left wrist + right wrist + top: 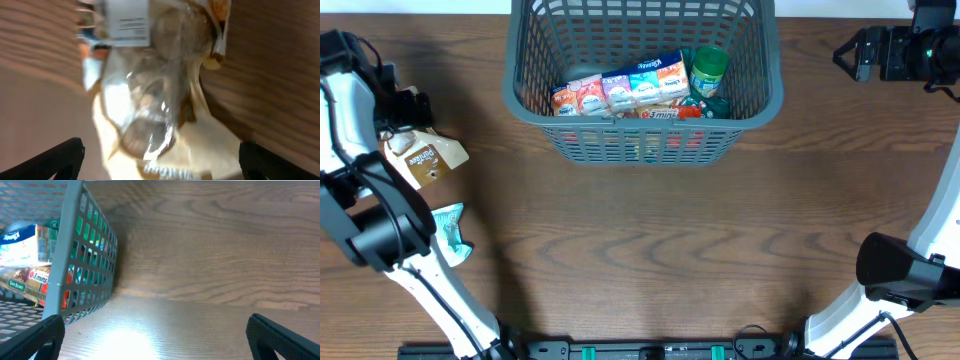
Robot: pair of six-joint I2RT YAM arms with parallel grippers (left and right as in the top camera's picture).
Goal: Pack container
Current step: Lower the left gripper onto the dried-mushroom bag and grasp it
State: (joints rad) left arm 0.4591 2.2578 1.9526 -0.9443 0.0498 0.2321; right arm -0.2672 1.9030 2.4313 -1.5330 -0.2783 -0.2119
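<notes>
My left gripper should move down, open, onto the clear middle of the dried-mushroom bag, because the bag is lying on the tabletop just below the spread fingers.
The container (pixel 525 100), a dark grey lattice basket, stands at the table's far middle. Inside it are a row of small cartons (pixel 620 92), a green-lidded jar (pixel 709 70) and a red-printed packet (pixel 665 114). A cream and brown bag (pixel 425 160) of dried mushrooms lies on the table at the left. My left gripper (pixel 405 108) hovers open just over it. In the left wrist view the bag (pixel 165 120) is blurred and fills the space between the spread fingers (pixel 60 160). My right gripper (pixel 842 55) hangs open and empty to the right of the container (pixel 75 280).
A teal packet (pixel 450 232) lies on the table nearer the front, partly under the left arm. The wooden table (pixel 650 250) stretches in front of the container. The right arm's base (pixel 905 270) stands at the front right.
</notes>
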